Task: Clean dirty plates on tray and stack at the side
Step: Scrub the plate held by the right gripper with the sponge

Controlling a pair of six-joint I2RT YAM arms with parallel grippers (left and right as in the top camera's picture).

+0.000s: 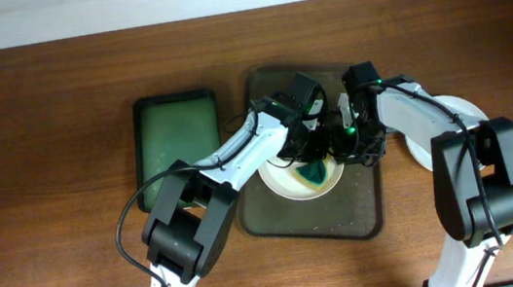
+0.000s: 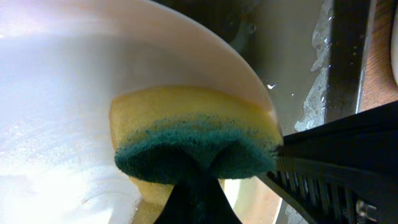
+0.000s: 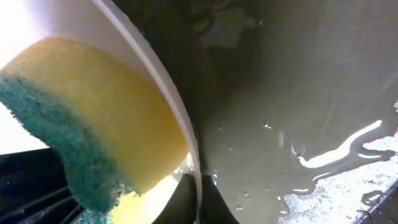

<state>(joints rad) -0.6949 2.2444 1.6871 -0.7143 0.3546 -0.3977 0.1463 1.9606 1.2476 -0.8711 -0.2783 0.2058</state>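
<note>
The tub's bottom is clear, so next I need to move my left gripper up and to the left in the overhead view, over the green tub (image 1: 176, 145), and let go of the sponge there.
A white plate (image 1: 286, 184) lies on the dark wet tray (image 1: 344, 216) at the table's middle. My left gripper (image 1: 315, 156) is shut on a yellow sponge with a green scouring side (image 2: 193, 134) and presses it on the plate's inside (image 2: 56, 93), near the rim. My right gripper (image 1: 352, 140) is shut on the plate's rim (image 3: 186, 143), one finger on each side of it. The sponge (image 3: 93, 118) also shows in the right wrist view, just inside the rim.
A green rectangular tub (image 1: 175, 134) stands left of the tray. A white plate (image 1: 459, 114) lies on the wooden table right of the tray, partly under my right arm. Water films the tray's floor (image 3: 298, 124).
</note>
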